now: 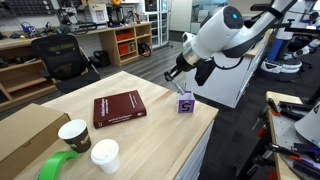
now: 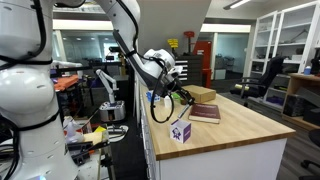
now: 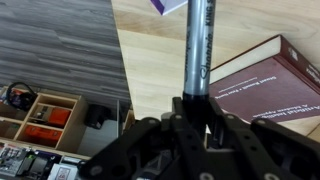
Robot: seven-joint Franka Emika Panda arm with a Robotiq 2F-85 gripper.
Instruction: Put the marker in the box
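My gripper should go down and across toward the top of the purple box [image 1: 186, 102] to release the marker inside, as the box is lower, near the marker's tip.
My gripper [image 3: 196, 102] is shut on the marker [image 3: 198, 45], a slim grey-black pen that points away from the wrist camera. The tip of the marker ends close to the small purple box [image 3: 166, 5], which is cut off at the top edge of the wrist view. In both exterior views the gripper [image 1: 179, 71] [image 2: 172, 92] hangs above the wooden table, up and to one side of the purple box [image 1: 186, 102] [image 2: 181, 131]. The box stands near the table's edge.
A dark red book [image 1: 118, 108] [image 3: 270, 85] lies on the table [image 1: 150, 135] beside the box. A brown paper cup [image 1: 74, 133], a white cup [image 1: 105, 155], a green tape roll [image 1: 58, 166] and a large cardboard box [image 1: 22, 135] are at the near end.
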